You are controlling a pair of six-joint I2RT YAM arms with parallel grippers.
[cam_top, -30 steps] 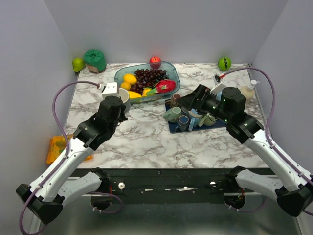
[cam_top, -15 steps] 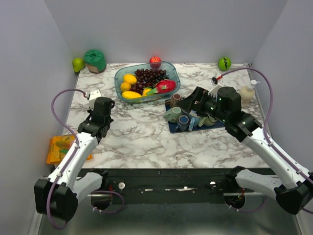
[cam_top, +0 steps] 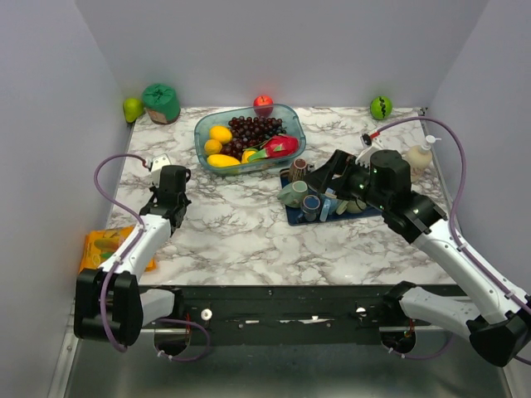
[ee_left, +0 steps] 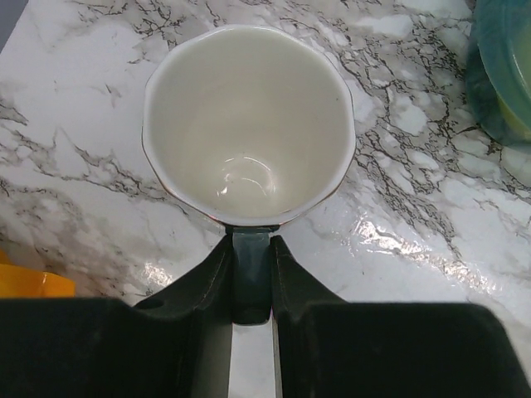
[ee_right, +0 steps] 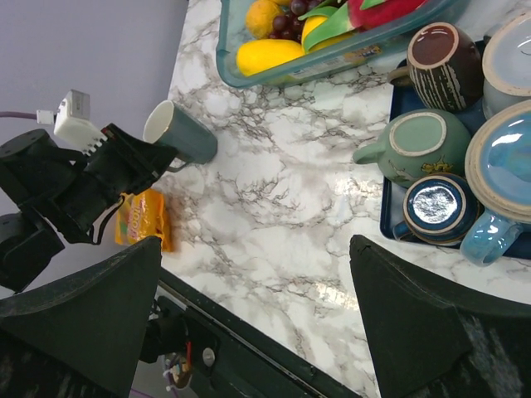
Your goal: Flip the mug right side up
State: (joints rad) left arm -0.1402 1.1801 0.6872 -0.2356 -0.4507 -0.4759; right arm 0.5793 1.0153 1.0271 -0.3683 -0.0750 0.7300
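Observation:
My right gripper brings its fingers across and down over the pale green handle next, as that handle juts out below it and to its right in the top view.
In the left wrist view I look straight into the mug: cream inside, mouth facing the camera, marble table around it. Its dark handle sits pinched between the jaws of my left gripper, which is shut on it. The right wrist view shows the mug grey-green outside, at the left of the table, in front of the left gripper. From above the left gripper covers the mug. My right gripper is wide open and empty, hovering over the tray's left end.
A clear container of fruit stands at the back centre. A blue tray carries several mugs and cups. An orange packet lies off the table's left edge. Green toys sit in the back corner; a soap bottle stands at the right.
My left arm has swung left, away from the fruit container, carrying the mug to the table's left side. The right arm has barely moved.

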